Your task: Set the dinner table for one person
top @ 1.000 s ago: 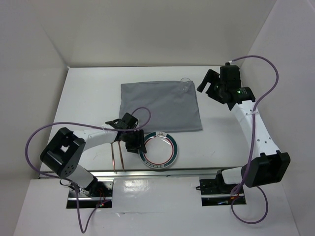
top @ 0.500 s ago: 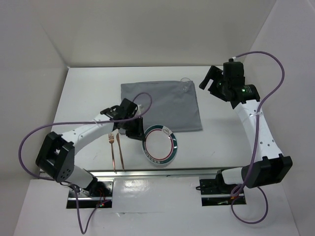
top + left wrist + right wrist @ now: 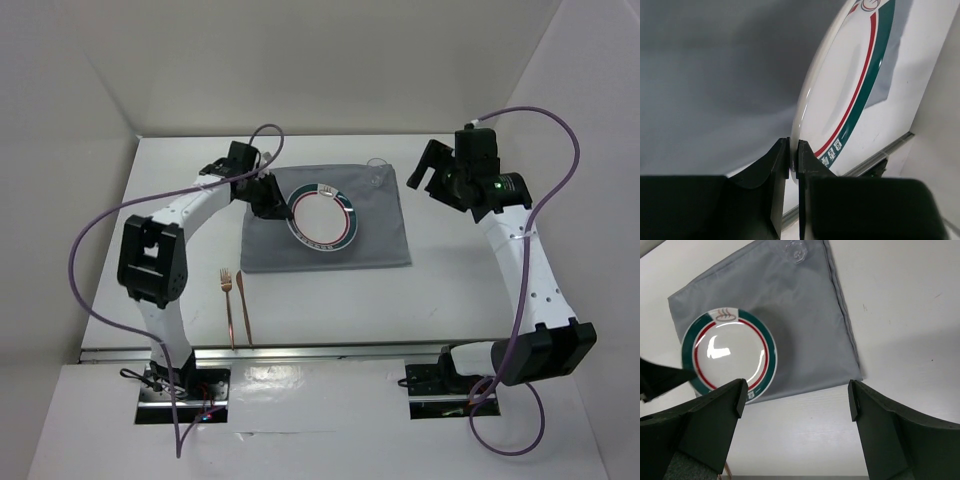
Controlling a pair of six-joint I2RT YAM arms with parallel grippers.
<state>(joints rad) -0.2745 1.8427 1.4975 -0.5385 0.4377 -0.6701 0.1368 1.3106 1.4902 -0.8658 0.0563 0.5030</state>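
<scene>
I will next lower my left gripper to lay the plate point(image 3: 323, 215) on the grey cloth's middle and release its rim, as its shadow shows it hanging above.
A white plate point(image 3: 323, 215) with a green and red ring is held over the grey cloth point(image 3: 380, 240) in the middle of the dinner table point(image 3: 470, 290). My left gripper point(image 3: 283, 207) is shut on the plate's left rim. In the left wrist view the thin rim point(image 3: 793, 150) sits pinched between the two black jaws. My right gripper point(image 3: 425, 170) hangs open and empty past the cloth's far right corner. The right wrist view looks down on the plate point(image 3: 730, 352) and the cloth point(image 3: 805, 330), with the right gripper point(image 3: 797, 395) wide open.
A clear glass point(image 3: 377, 170) stands on the cloth's far right corner, close to the right gripper. A copper fork point(image 3: 228, 300) and knife point(image 3: 243, 305) lie side by side at the front left, near the metal rail point(image 3: 320, 349). White walls enclose the table.
My left arm closed on the plate near the front edge beside the cutlery and carried it away from me to over the cloth. The right gripper has barely shifted.
</scene>
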